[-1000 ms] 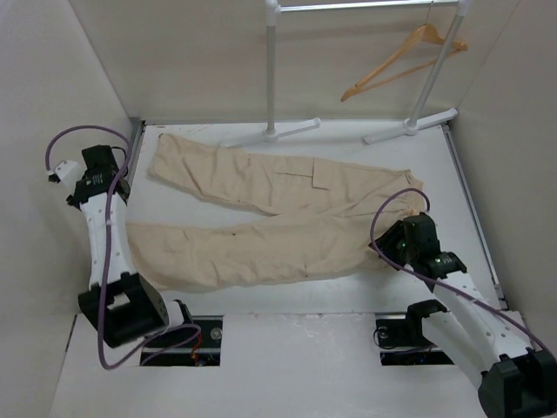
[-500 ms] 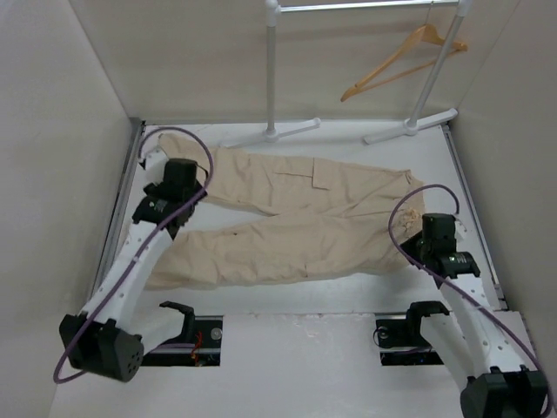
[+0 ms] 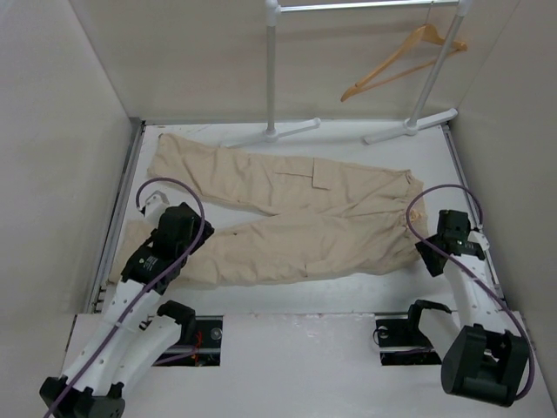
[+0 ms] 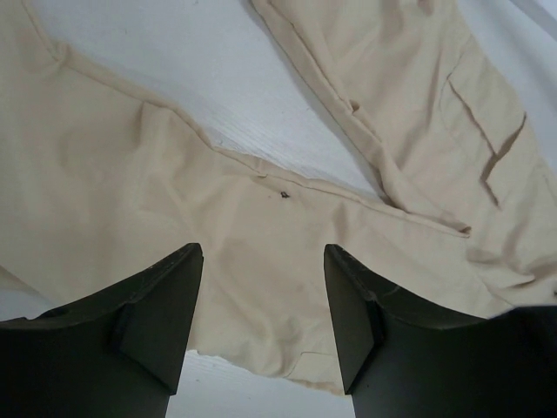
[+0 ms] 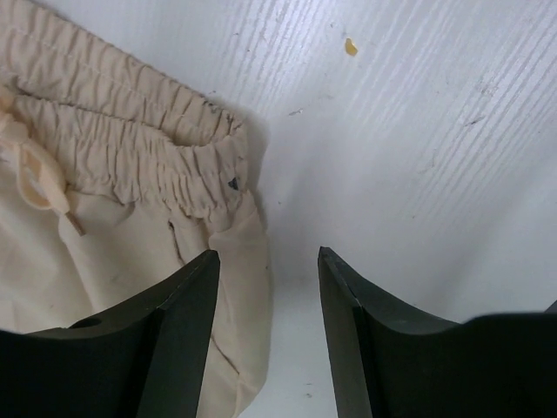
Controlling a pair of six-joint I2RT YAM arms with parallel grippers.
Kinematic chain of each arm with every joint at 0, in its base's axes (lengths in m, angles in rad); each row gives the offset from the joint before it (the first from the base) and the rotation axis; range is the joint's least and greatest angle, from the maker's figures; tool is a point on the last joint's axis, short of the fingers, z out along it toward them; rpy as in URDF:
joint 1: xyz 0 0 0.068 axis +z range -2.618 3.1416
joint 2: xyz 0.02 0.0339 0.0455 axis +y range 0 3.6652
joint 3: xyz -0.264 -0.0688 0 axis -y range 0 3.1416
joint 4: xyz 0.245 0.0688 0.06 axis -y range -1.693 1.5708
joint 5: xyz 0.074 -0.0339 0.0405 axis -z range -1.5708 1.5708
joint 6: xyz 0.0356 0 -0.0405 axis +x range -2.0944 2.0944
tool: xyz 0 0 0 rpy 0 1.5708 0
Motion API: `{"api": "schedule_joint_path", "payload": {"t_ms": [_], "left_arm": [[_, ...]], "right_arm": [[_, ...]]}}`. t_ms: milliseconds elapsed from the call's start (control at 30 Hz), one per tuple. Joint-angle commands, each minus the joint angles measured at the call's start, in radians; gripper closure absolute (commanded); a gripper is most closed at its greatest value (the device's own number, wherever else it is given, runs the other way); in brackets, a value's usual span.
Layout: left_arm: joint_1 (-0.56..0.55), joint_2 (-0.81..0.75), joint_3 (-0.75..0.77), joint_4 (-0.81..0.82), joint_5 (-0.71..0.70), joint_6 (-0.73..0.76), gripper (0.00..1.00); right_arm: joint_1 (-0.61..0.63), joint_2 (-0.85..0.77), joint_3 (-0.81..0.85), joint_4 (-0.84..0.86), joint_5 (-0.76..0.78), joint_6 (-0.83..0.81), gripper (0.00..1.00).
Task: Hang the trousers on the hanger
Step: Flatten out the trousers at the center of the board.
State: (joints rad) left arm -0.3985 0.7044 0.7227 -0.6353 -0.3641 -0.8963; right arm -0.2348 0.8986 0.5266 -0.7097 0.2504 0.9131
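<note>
Next, the right gripper lowers toward the trousers (image 3: 287, 213) and closes on the waistband's near corner (image 3: 420, 252), as its open fingers still stand short of the waistband.
The beige trousers (image 3: 287, 213) lie flat on the white table, waistband at the right and both legs reaching left. The wooden hanger (image 3: 402, 59) hangs from the rack at the back right, far from both grippers. My left gripper (image 3: 178, 229) is open and empty over the near leg; in the left wrist view its gripper (image 4: 261, 254) hovers above the cloth (image 4: 130, 174). My right gripper (image 3: 452, 231) is open and empty just right of the waistband; in the right wrist view its fingers are on either side of the trousers' side edge, next to the elastic waistband (image 5: 130, 148).
The white clothes rack stands at the back, with an upright post (image 3: 271, 70) and feet (image 3: 270, 132) on the table. Beige walls close in the left and right sides. A small yellow speck (image 5: 350, 45) lies on the table near the waistband.
My left arm swung from the far left across the rear leg's end and came down over the near leg. My right arm moved right, off the waist to its right side. The trousers stayed put.
</note>
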Motion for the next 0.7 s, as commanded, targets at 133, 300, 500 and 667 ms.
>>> {"api": "schedule_joint_path", "payload": {"t_ms": [133,300,500,667], "left_arm": [[0.105,-0.052,-0.095,-0.006,0.152,-0.006,0.44],[0.145,-0.065,-0.089,-0.041,0.166,0.005,0.43],[0.269,-0.053,-0.023,-0.142,0.151,0.04,0.39],[0.439,-0.039,0.0,-0.294,0.088,0.025,0.39]], "right_arm": [[-0.013,0.127,0.001,0.114,-0.013,0.047,0.46],[-0.021,0.25,-0.007,0.274,-0.059,0.029,0.66],[-0.062,0.248,0.071,0.271,-0.06,0.007,1.0],[-0.085,0.188,0.177,0.225,-0.054,0.021,1.0]]}}
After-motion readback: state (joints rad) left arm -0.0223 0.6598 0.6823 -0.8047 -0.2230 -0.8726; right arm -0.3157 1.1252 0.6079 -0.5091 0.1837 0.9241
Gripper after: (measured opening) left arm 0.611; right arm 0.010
